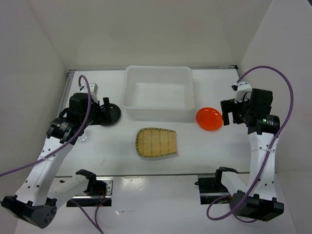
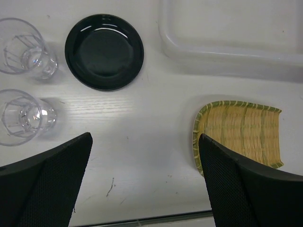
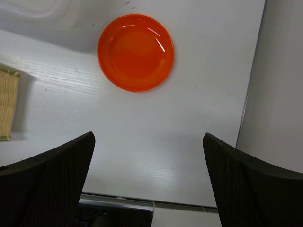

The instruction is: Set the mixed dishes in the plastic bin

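I should next move my left gripper toward the tan bamboo tray and down onto the curved edge nearest the black plate, because the tray's rim stands clear on the tabletop.
The plastic bin (image 1: 158, 68) stands empty at the back centre; its rim (image 2: 227, 47) also shows in the left wrist view. In front of it lies the tan bamboo tray (image 1: 156, 143) (image 2: 239, 132). The orange plate (image 1: 209, 118) (image 3: 136, 52) rests right of the bin. To the bin's left the black plate (image 1: 113, 116) (image 2: 104, 51) sits partly under my left arm. Two clear cups (image 2: 26, 47) (image 2: 23, 116) stand left of it. My left gripper (image 1: 100, 113) (image 2: 145, 137) hovers open and holds nothing. My right gripper (image 1: 229, 116) (image 3: 149, 135) hangs open just right of the orange plate.
White walls close in the table on the left, back and right; the right wall (image 3: 279, 94) is near the right gripper. A metal strip (image 1: 156, 174) runs across the table's near edge, between the two arm bases.
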You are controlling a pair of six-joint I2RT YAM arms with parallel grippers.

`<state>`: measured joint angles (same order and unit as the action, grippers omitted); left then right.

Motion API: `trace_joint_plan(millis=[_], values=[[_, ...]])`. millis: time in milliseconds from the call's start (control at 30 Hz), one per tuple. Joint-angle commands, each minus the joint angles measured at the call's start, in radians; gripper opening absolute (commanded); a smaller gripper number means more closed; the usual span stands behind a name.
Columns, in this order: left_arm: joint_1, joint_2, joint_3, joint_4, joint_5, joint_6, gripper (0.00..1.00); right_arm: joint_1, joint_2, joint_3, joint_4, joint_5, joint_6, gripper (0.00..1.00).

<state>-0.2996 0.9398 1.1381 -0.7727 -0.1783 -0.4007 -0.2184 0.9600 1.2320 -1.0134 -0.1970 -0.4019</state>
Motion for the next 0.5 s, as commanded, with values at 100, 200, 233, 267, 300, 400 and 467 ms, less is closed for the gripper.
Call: trace_joint_plan(millis=[100,200,233,267,300,400,467], values=[[-0.003,-0.013,-0.028,0.016,0.056,-0.063,0.99,0.007,0.025,0.000,0.012,0.018,-0.005,0.99],[-0.003,-0.022,-0.052,0.016,0.127,-0.053,0.99,0.007,0.035,0.000,0.012,0.018,-0.005,0.99],[-0.003,-0.022,-0.069,0.026,0.196,-0.053,0.99,0.007,0.036,0.000,0.012,0.018,-0.005,0.99],[-0.003,-0.022,-0.078,0.035,0.235,-0.041,0.99,0.007,0.036,0.000,0.012,0.018,-0.005,0.99],[-0.013,-0.022,-0.101,0.045,0.270,-0.041,0.99,0.007,0.036,0.000,0.012,0.018,-0.005,0.99],[-0.013,0.011,-0.146,0.093,0.394,-0.088,0.99,0.028,0.036,0.000,0.002,0.007,-0.015,0.99],[-0.013,0.075,-0.146,0.111,0.463,-0.125,0.99,0.040,0.026,0.000,0.002,-0.002,-0.015,0.99]])
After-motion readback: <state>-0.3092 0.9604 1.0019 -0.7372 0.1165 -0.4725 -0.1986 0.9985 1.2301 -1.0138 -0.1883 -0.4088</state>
